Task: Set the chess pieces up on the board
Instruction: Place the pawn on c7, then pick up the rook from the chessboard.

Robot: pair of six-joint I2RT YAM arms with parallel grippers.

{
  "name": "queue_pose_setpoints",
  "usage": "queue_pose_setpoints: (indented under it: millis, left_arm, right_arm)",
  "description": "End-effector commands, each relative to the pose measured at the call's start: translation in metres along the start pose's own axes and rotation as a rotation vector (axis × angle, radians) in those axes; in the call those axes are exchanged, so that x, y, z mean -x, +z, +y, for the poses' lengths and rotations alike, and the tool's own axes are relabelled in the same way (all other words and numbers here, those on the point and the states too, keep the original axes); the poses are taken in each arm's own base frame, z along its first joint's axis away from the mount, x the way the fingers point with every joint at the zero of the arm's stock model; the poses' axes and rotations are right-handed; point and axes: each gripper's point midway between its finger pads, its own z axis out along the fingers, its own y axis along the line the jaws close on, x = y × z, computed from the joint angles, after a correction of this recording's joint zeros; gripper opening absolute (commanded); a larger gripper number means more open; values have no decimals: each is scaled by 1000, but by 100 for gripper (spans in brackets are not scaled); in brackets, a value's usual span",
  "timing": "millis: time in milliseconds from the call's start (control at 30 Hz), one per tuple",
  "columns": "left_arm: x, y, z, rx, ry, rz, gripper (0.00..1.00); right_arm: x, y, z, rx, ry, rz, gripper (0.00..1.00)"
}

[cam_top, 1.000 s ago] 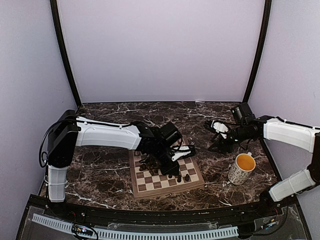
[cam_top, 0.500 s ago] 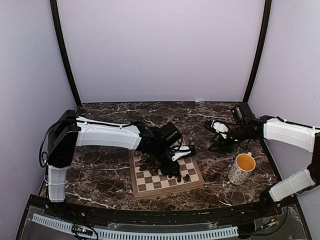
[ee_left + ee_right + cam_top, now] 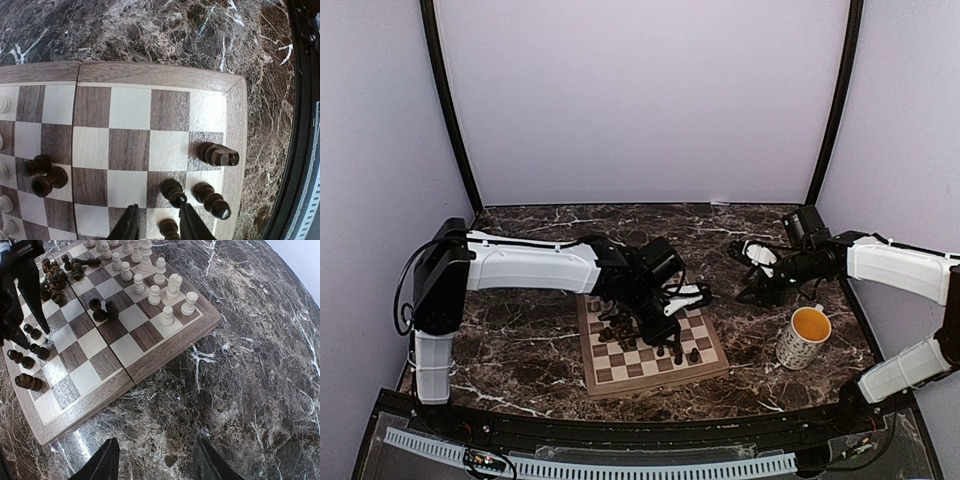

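Observation:
My left gripper lifts and turns toward the cream pieces next, then lowers onto the dark rook by the fold, since that rook stands outside the cluster.
The board [image 3: 610, 375] lies at the table's middle, also in the left wrist view [image 3: 130, 107] and the right wrist view [image 3: 95, 342]. Cream chess pieces [image 3: 150, 270] stand at its far end. Dark chess pieces [image 3: 55, 282] cluster mid-board, some lying down, and several dark ones [image 3: 212, 199] stand near the front right corner. My left gripper [image 3: 665, 325] hangs over that corner, jaws [image 3: 158, 212] open around a standing dark piece [image 3: 169, 229] without pinching it. My right gripper [image 3: 745, 272] is open and holds nothing, over bare marble [image 3: 155, 442] off the board's right edge.
A speckled mug [image 3: 804, 336] with a yellow inside stands right of the board, under the right arm. The dark marble table ends in a black rail [image 3: 300, 150] close to the board's front corner. Purple walls close in the back and sides.
The left jaws have spread apart over the dark piece, and the left wrist has lifted slightly. The right arm has not moved.

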Motion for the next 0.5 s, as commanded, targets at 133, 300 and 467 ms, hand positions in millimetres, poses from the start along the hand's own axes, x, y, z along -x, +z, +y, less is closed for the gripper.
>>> queue_pose_setpoints:
  millis: [133, 300, 467]
  left_arm:
    - [33, -67, 44, 133, -74, -148, 29]
    - [45, -73, 78, 243, -185, -226, 28]
    - [48, -62, 83, 207, -238, -238, 27]
  right_arm:
    - [0, 1, -1, -1, -3, -1, 51]
    - [0, 1, -1, 0, -3, -1, 52]
    - [0, 2, -1, 0, -3, 0, 52]
